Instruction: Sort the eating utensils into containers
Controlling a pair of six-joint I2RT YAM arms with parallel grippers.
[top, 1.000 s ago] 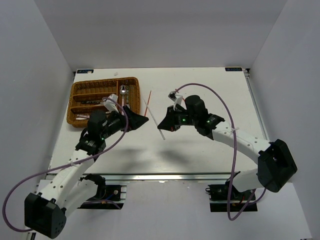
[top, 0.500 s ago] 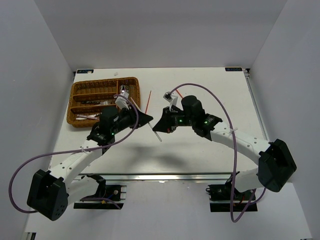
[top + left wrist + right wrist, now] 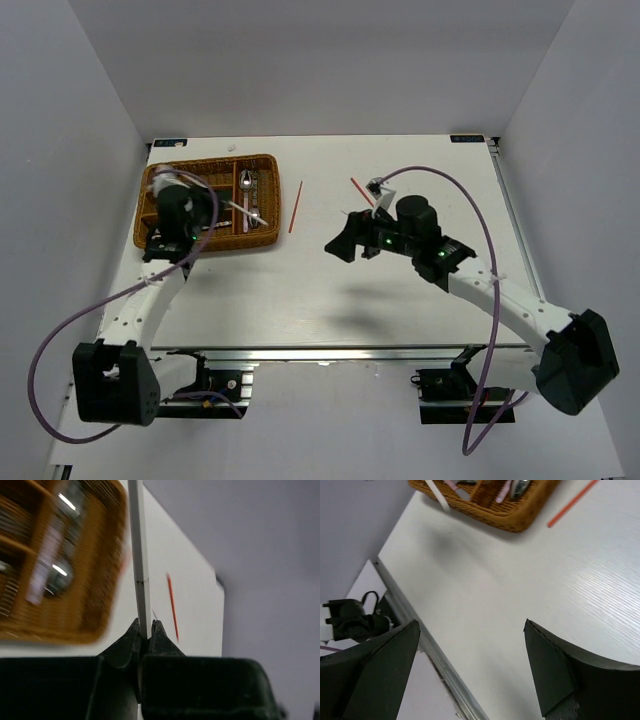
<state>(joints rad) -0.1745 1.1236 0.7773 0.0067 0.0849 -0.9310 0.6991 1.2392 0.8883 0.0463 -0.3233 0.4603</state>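
The slim white utensil slants across the tray's dividers, so my left gripper should next carry it outward over the tray's far compartment (image 3: pixel 203 171), then turn and lower.
My left gripper (image 3: pixel 146 629) is shut on a slim white utensil (image 3: pixel 139 555), which sticks out forward over the right end of the brown wicker tray (image 3: pixel 95 605). From above, the left gripper (image 3: pixel 203 201) hangs over the tray (image 3: pixel 160 240) and the white utensil (image 3: pixel 245 210) slants across its compartments. Several utensils lie inside, among them a spoon (image 3: pixel 246 183). My right gripper (image 3: pixel 340 246) stands open and empty over bare table (image 3: pixel 470 622). Two red chopsticks lie on the table, one (image 3: pixel 295 206) right of the tray and one (image 3: pixel 360 190) by the right arm.
The right wrist view shows the tray's corner (image 3: pixel 520 517), a red chopstick (image 3: pixel 572 502) and the table's metal front rail (image 3: pixel 427 652). Grey walls close in the table on the left, back and right.
The right gripper let go of the white utensil, opened wide and drew back right. The left gripper shut on it and swung it from mid-table left over the tray.
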